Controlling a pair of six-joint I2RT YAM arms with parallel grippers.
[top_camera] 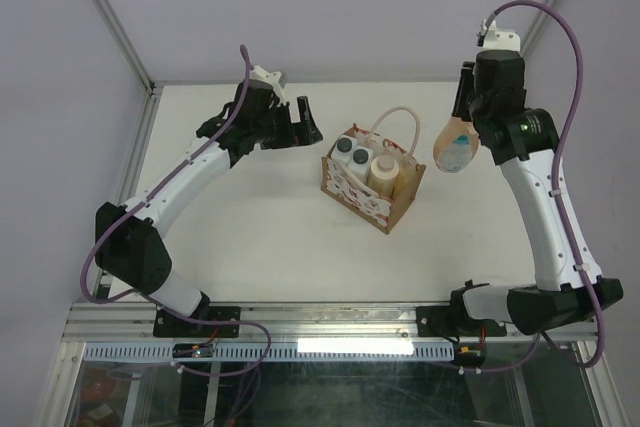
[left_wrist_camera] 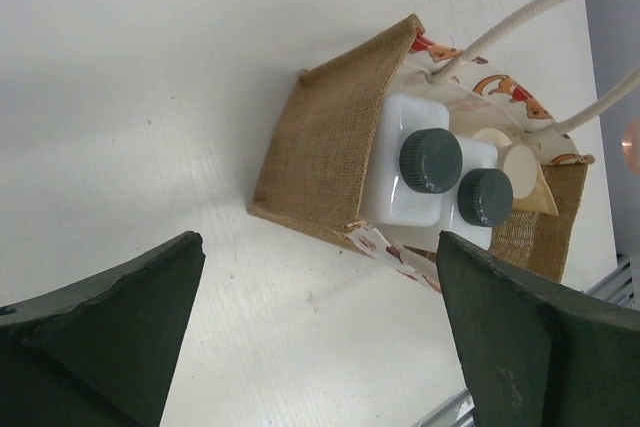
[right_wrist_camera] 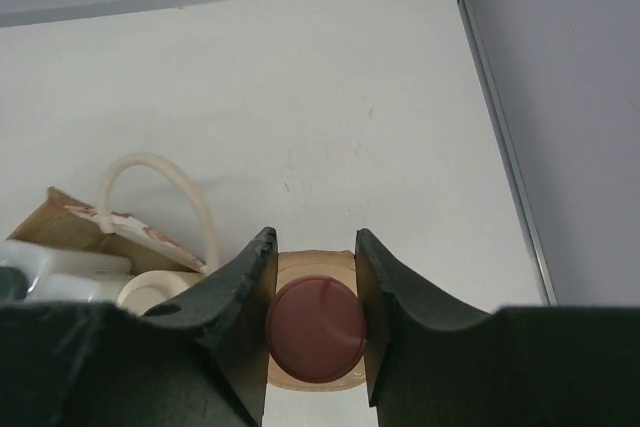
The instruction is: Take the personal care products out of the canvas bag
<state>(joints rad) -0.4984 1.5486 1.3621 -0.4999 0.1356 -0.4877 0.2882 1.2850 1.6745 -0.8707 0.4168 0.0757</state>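
I will move my right gripper outward and down next and release the bottle clear of the bag [top_camera: 372,187], because bare table near the table's far corner [top_camera: 445,113] is below and outward of it.
The brown canvas bag [top_camera: 372,187] stands at the table's middle with cream rope handles; it also shows in the left wrist view [left_wrist_camera: 330,142]. Inside stand two white bottles with dark caps [top_camera: 352,152] [left_wrist_camera: 430,160] and a cream bottle with a round lid [top_camera: 383,171]. My right gripper [top_camera: 468,125] is shut on the dark red cap [right_wrist_camera: 316,327] of the peach-orange bottle [top_camera: 456,148], held in the air right of the bag. My left gripper [top_camera: 303,127] is open and empty, left of the bag above the table.
A metal frame rail [top_camera: 330,319] runs along the near edge. Pale walls and corner posts [top_camera: 110,22] close in the back and sides. Bare white table [top_camera: 250,237] lies around the bag.
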